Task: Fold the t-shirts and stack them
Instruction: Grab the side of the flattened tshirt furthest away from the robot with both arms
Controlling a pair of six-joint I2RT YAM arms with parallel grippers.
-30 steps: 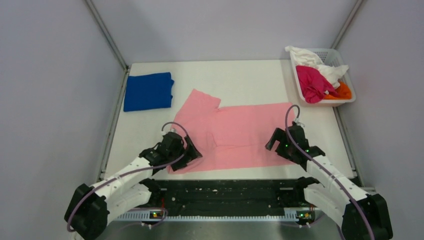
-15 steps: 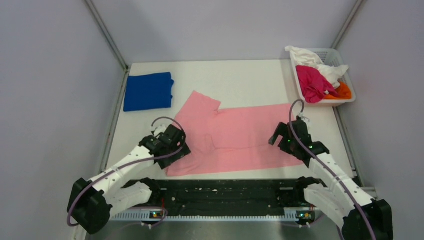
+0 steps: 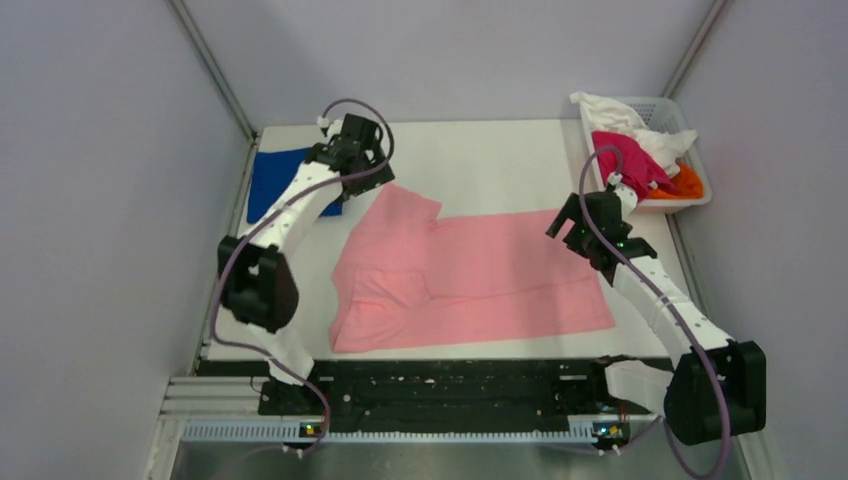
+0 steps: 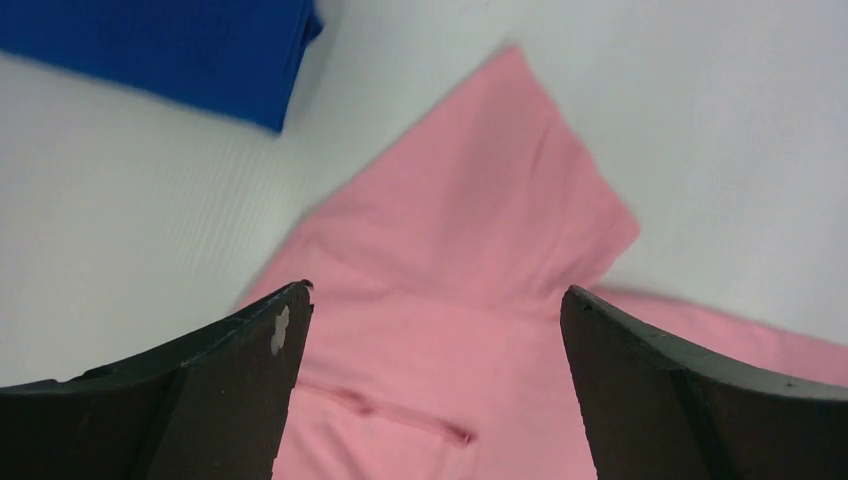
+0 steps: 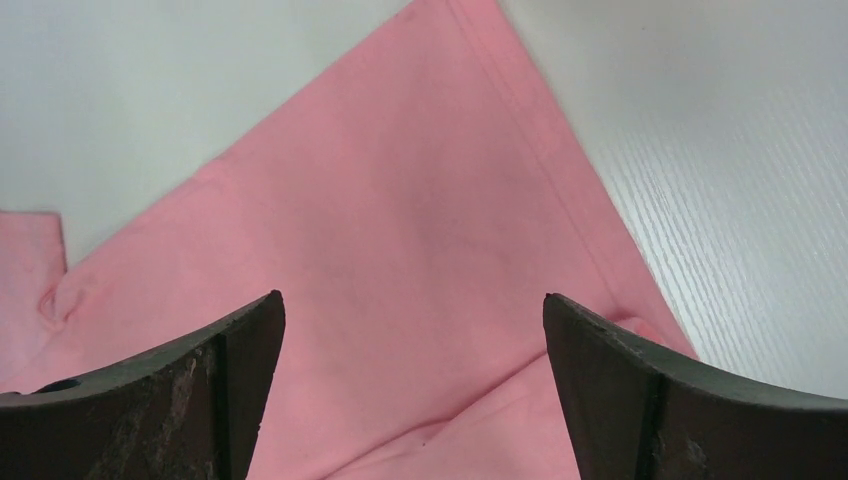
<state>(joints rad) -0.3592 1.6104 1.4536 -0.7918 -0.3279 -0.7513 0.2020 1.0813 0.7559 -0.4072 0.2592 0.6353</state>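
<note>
My left gripper will move away from my base and down onto the far tip of the pink sleeve [image 3: 392, 189].
A light pink t-shirt [image 3: 480, 270] lies spread flat across the middle of the table, one sleeve [image 3: 410, 200] pointing to the far left. A royal blue t-shirt [image 3: 272, 190] lies folded at the far left, partly behind my left arm. My left gripper [image 3: 362, 172] hovers open over the pink sleeve [image 4: 480, 230], with the blue t-shirt [image 4: 170, 45] just beyond it. My right gripper [image 3: 572, 222] hangs open above the pink t-shirt's far right corner [image 5: 400, 220]. Neither holds anything.
A white slotted basket [image 3: 672, 203] at the far right corner holds white [image 3: 640, 125], magenta [image 3: 620, 165] and orange [image 3: 685, 183] t-shirts. Grey walls close in the table [image 3: 480, 155] on the left, back and right.
My left arm swung from the pink t-shirt's near left corner up to its far left sleeve. My right gripper moved farther back toward the far right corner. Both stayed open.
</note>
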